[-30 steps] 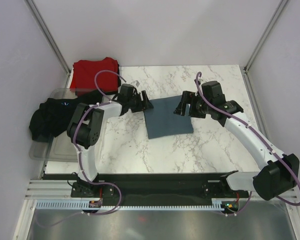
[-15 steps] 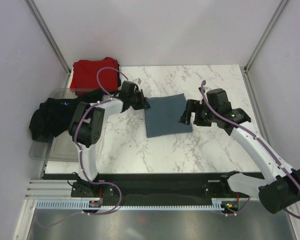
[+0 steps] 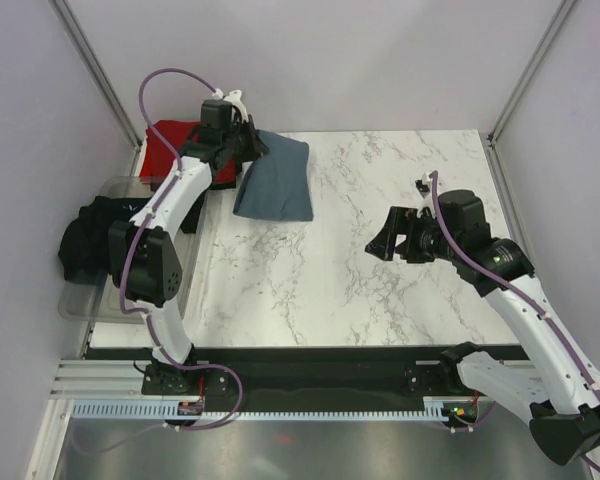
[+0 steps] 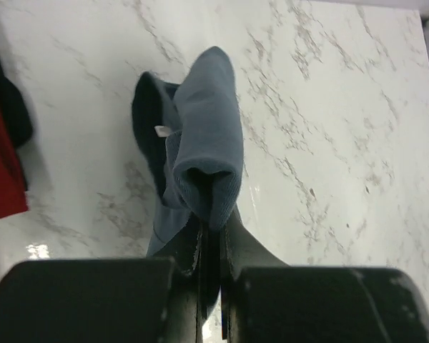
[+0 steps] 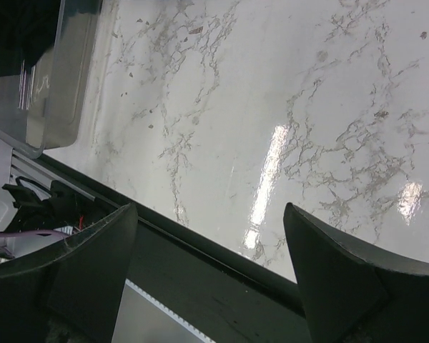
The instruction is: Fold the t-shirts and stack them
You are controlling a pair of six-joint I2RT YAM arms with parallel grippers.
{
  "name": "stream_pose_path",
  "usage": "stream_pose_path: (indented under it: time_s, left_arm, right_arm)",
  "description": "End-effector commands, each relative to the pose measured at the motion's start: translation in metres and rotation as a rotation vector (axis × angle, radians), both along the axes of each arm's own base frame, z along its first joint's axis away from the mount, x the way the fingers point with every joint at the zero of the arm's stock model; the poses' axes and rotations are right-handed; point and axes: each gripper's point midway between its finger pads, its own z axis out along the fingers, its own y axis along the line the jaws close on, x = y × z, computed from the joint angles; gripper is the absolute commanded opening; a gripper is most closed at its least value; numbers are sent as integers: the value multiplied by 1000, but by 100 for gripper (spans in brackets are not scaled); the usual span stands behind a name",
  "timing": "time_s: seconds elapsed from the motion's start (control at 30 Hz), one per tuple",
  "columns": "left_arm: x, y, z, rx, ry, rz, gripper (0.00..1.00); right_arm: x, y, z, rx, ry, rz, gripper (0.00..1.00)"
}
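Note:
I will move my left gripper outward and to the left in the top view, over the red t-shirt, to let go there, because that shirt is already folded.
My left gripper is shut on an edge of the folded slate blue-grey t-shirt, which hangs from it over the table's back left. In the left wrist view the cloth bunches out from between the closed fingers. The red t-shirt lies folded just left of it, at the back left corner. The black t-shirt is crumpled in the plastic tray. My right gripper hovers open over the marble at the right, nothing between its fingers.
A clear grey plastic tray sits on the table's left side, also seen as the tray in the right wrist view. The black base rail runs along the near edge. Metal posts stand at the back corners.
My left gripper closed on the blue-grey t-shirt and carried it from the table's middle up toward the back left, beside the red one. The right arm drew back to the right, still open.

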Motion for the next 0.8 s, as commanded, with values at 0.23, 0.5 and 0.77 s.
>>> stream_pose_path:
  time_s: [0.23, 0.5, 0.77]
  left_arm:
    - [5, 46, 89, 86, -177, 45, 2]
    - [16, 76, 129, 86, -266, 77, 2]
    - [46, 99, 148, 171, -363, 62, 2]
  right_arm:
    - [-13, 3, 13, 38, -21, 41, 91]
    - [-12, 5, 13, 33, -29, 58, 91]
    - [-7, 5, 2, 9, -19, 70, 91]
